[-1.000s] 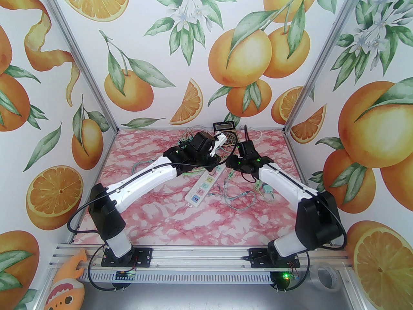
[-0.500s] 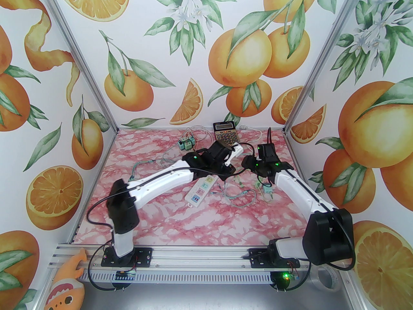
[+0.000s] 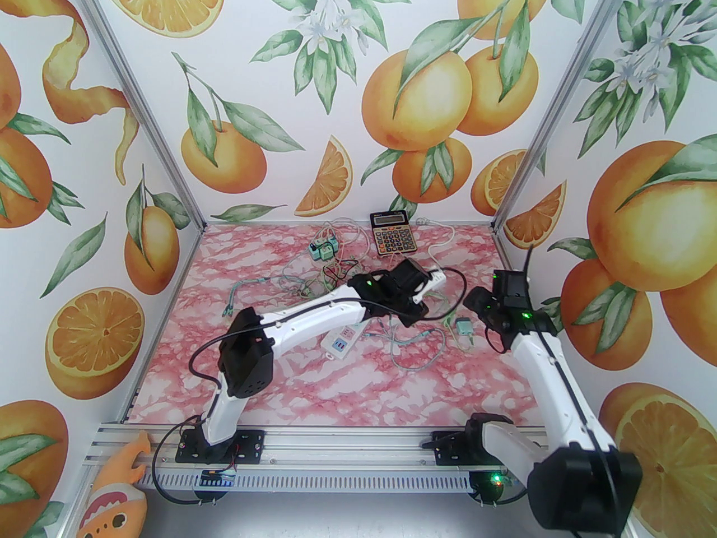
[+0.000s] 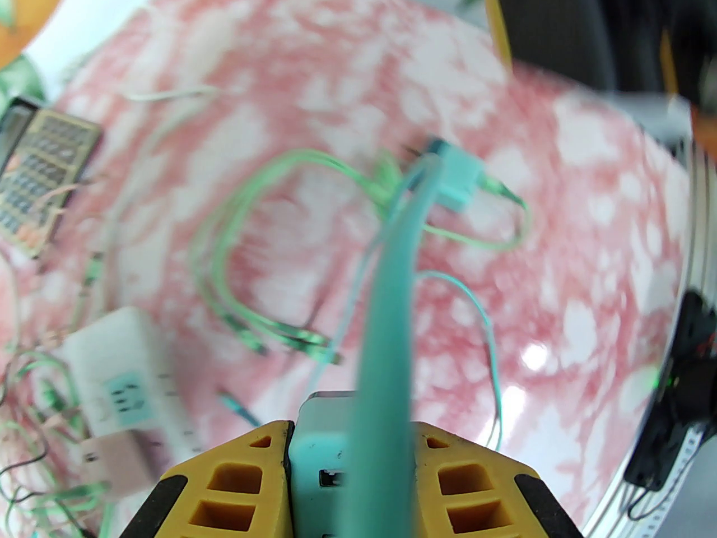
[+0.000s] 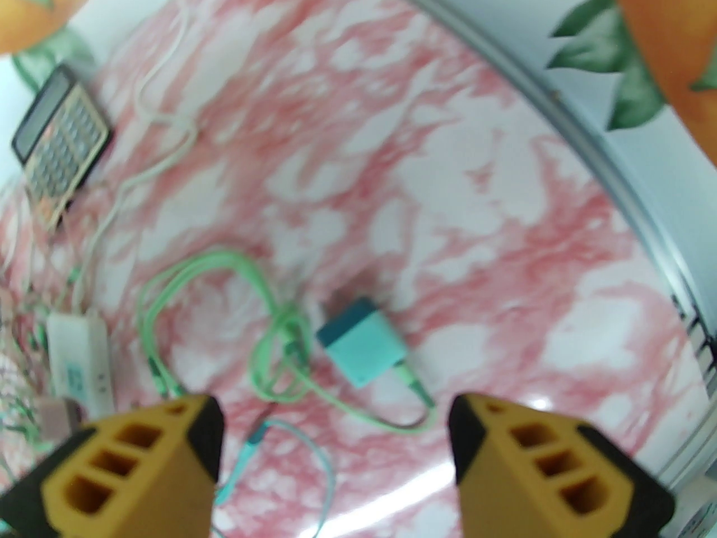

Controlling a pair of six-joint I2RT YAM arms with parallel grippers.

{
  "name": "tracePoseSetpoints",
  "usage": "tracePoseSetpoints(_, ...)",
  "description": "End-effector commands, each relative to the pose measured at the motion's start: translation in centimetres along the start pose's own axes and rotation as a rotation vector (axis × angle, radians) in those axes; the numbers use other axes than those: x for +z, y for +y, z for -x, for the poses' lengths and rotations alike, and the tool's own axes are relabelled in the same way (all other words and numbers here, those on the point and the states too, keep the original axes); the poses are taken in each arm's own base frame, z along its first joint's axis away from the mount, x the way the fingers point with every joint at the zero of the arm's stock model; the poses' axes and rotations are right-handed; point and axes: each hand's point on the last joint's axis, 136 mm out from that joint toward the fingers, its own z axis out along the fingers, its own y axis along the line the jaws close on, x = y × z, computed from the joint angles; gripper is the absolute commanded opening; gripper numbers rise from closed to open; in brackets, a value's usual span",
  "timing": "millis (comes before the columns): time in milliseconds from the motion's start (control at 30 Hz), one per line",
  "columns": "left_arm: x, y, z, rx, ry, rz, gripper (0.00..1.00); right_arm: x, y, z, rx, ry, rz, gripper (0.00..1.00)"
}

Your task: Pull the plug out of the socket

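Observation:
My left gripper draws back and down next to release the unplugged plug, since open tabletop beside the teal adapter block lies below and back from it.
My left gripper (image 4: pixel 347 429) is shut on a teal plug (image 4: pixel 316 468), whose thick teal cable (image 4: pixel 392 278) runs away from the fingers. In the top view the left gripper (image 3: pixel 431 281) hangs over the table's middle right. The white socket strip (image 3: pixel 340 341) lies on the table, partly under the left arm; in the left wrist view the strip (image 4: pixel 120 379) sits apart from the held plug, off to the left. My right gripper (image 5: pixel 336 412) is open with nothing between its fingers, and in the top view the right gripper (image 3: pixel 476 300) sits to the right of the left one.
A teal adapter block (image 5: pixel 364 353) with green cables lies on the table under the right gripper, also visible as a teal block (image 3: pixel 464 328). A calculator (image 3: pixel 392 233) and small green adapters (image 3: pixel 324 249) sit at the back. Tangled thin cables (image 3: pixel 313 283) spread across the middle.
Both arms swung to the right. The left gripper carried the plug right and nearer, away from the strip. The right gripper drew back to the right and its fingers spread wider.

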Motion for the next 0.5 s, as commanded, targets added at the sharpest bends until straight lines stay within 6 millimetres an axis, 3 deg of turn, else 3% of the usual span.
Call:
tracePoseSetpoints(0,1.3,-1.0,-0.2,0.08,0.017,0.036,0.05,-1.3,-2.5,0.7,0.058,-0.046,-0.072,0.73)
tracePoseSetpoints(367,5.7,-5.6,-3.7,0.196,0.075,0.072,0.08,-2.7,-3.7,2.2,0.098,-0.105,-0.105,0.73)
tracePoseSetpoints(467,6.0,-6.0,-4.0,0.206,0.082,0.071,0.08,-2.8,-3.6,2.3,0.097,-0.108,-0.104,0.73)
